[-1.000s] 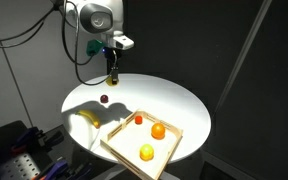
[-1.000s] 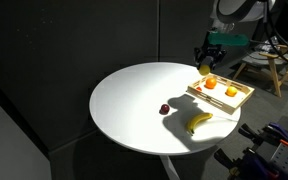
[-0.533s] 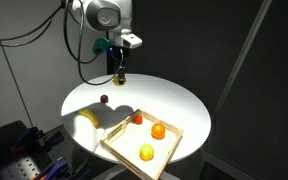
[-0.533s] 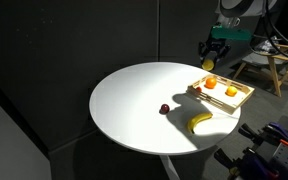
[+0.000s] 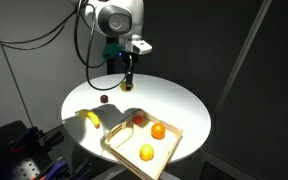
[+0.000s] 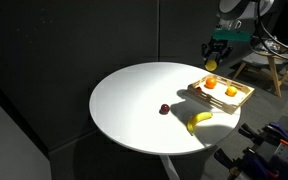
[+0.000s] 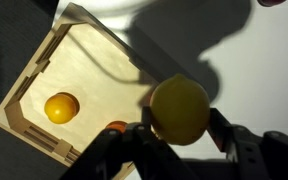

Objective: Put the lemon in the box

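The robot's gripper needs to go over the box's rim and down to the bare bottom of the box between the red and yellow fruits, as that spot is empty, and release the lemon [image 6: 212,65] there.
My gripper [image 7: 181,122] is shut on the lemon [image 7: 180,108], a pale yellow round fruit held between the two fingers [image 7: 220,128]. In both exterior views the gripper [image 5: 130,82] [image 6: 212,62] hangs above the round white table with the lemon [image 6: 212,65] in it, near the box's edge. The box [image 7: 84,70] is a shallow light-wood tray [image 5: 119,150] [image 6: 240,101]. In the wrist view the lemon hovers just beside the box's corner, over the table.
In the box lie a deeper yellow fruit [image 7: 61,107] [image 5: 146,152], an orange fruit [image 5: 158,130] [image 6: 210,82] and a small red one [image 5: 138,119]. A banana [image 5: 88,117] [image 6: 199,121] and a small dark red fruit [image 5: 103,98] [image 6: 165,109] lie on the table [image 5: 174,100].
The gripper has carried the lemon sideways over the table towards the box. Its shadow has moved onto the box's near corner. The jaws stay shut on the lemon.
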### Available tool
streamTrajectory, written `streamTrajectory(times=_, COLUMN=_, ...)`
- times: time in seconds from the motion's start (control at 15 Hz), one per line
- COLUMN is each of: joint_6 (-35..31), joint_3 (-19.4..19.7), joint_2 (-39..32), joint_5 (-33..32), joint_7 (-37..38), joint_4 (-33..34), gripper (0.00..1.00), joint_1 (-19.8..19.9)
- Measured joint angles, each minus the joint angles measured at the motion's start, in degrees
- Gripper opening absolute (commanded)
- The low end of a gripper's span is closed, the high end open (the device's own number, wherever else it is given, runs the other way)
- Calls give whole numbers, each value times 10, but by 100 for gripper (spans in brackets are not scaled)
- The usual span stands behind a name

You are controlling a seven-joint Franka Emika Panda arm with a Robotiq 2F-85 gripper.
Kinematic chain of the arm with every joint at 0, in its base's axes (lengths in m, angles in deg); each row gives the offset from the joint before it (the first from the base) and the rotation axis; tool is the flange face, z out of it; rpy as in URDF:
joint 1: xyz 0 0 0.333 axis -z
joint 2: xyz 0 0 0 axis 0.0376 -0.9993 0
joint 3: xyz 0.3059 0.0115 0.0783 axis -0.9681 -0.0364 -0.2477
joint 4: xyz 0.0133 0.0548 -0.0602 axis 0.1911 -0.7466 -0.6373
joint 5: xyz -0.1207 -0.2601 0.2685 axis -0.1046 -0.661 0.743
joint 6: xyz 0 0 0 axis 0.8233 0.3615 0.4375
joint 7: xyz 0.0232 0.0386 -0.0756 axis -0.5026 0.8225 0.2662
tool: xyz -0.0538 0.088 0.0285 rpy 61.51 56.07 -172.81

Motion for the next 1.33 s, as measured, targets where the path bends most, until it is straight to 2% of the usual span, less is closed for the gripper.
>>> streamTrajectory(times=1.33, joint_6=-74, joint_3=70, joint_2=-97, joint_5=0, joint_7=0, joint_4=13, gripper=34, joint_1=17)
